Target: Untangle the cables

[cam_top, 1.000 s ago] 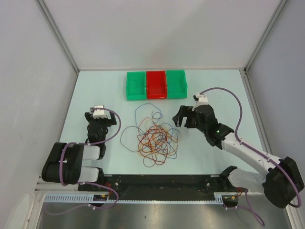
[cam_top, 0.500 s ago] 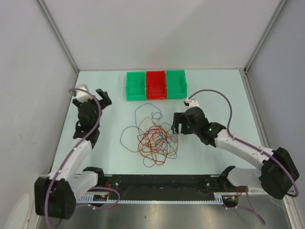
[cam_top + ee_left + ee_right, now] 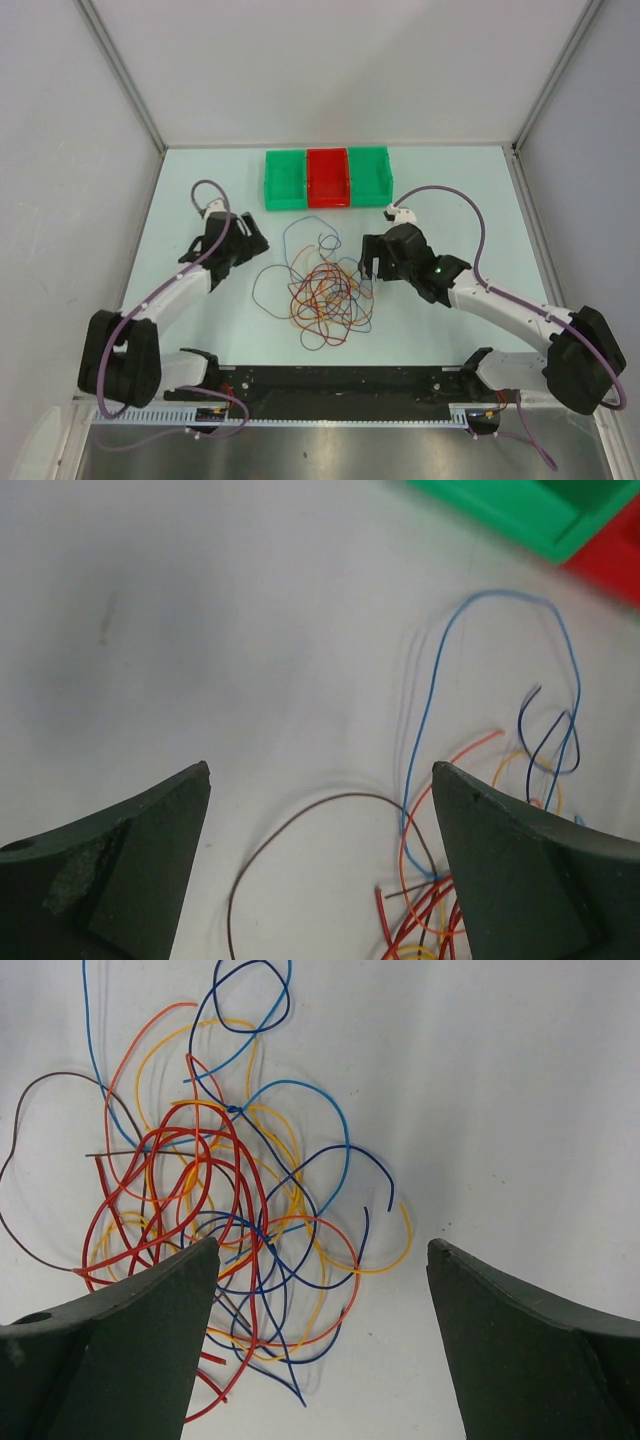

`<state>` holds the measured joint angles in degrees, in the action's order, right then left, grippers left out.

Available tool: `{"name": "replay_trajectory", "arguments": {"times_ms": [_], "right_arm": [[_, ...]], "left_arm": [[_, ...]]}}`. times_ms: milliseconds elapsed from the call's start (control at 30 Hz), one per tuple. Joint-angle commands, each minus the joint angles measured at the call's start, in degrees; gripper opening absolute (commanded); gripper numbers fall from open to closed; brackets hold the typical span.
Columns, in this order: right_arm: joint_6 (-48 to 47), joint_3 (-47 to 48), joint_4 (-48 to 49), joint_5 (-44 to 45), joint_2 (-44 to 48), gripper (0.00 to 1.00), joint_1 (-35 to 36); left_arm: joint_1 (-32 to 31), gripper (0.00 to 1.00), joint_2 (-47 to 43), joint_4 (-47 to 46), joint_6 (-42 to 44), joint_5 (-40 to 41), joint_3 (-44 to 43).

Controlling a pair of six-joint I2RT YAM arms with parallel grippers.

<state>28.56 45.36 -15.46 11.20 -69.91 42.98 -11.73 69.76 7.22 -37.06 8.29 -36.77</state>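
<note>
Next, my left gripper moves down toward the right in the top view onto the blue cable loop's closest side [image 3: 285, 244] [image 3: 420, 732], since that loop extends clear of the heap.
The cables [image 3: 322, 290] lie as a tangled heap of thin red, orange, yellow, blue and brown loops at the table's middle. A brown loop [image 3: 300, 830] and a light blue loop [image 3: 480, 630] stick out of the heap in the left wrist view. The heap fills the left half of the right wrist view [image 3: 220, 1210]. My left gripper [image 3: 252, 240] is open and empty, above the table just left of the heap. My right gripper [image 3: 372, 258] is open and empty, above the heap's right edge.
Three bins stand side by side at the back: green [image 3: 284, 180], red [image 3: 328, 178], green [image 3: 370, 174]. Grey walls enclose the table on three sides. A black rail [image 3: 340, 380] runs along the near edge.
My left arm has swung from the far left of the table in towards the heap. My right gripper has shifted slightly left towards the heap and then held. The cables have not moved.
</note>
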Motion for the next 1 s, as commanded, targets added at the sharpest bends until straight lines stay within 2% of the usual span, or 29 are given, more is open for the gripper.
{"name": "replay_trajectory", "arguments": {"times_ms": [0, 500, 600, 733, 800, 833, 900, 933, 967], "right_arm": [[1.1, 2.2, 0.8, 1.2, -0.7, 0.89, 0.8], [0.3, 2.1, -0.4, 2.2, -1.5, 0.89, 1.1], [-0.2, 2.1, -0.3, 2.4, -1.7, 0.89, 1.0], [-0.5, 2.1, -0.1, 2.4, -1.9, 0.9, 1.0], [-0.5, 2.1, 0.1, 2.3, -2.1, 0.9, 1.0], [-0.6, 2.1, 0.3, 2.2, -2.0, 0.9, 1.0], [-0.6, 2.2, 0.3, 2.2, -2.2, 0.9, 1.0], [-0.8, 2.4, 0.2, 2.2, -2.4, 0.9, 1.0], [-0.9, 2.6, 0.1, 2.2, -2.7, 0.9, 1.0]], "left_arm": [[-4.9, 0.93, 5.8, 1.0, 1.7, 0.2, -6.1], [-13.2, 0.69, 23.7, 0.8, 4.0, 3.6, -15.6], [-14.1, 0.59, 25.1, 0.9, 4.2, 4.4, -16.7], [-14.9, 0.52, 28.1, 1.8, 4.4, 5.4, -18.5], [-15.2, 0.42, 28.8, 2.2, 4.5, 5.8, -19.2], [-15.3, 0.34, 29.3, 2.4, 4.5, 6.0, -19.6], [-15.5, 0.26, 29.6, 2.4, 4.6, 6.3, -19.8], [-15.5, 0.14, 29.7, 2.4, 4.7, 6.6, -20.0], [-15.5, 0.09, 30.0, 2.7, 4.8, 6.6, -20.4]]}}
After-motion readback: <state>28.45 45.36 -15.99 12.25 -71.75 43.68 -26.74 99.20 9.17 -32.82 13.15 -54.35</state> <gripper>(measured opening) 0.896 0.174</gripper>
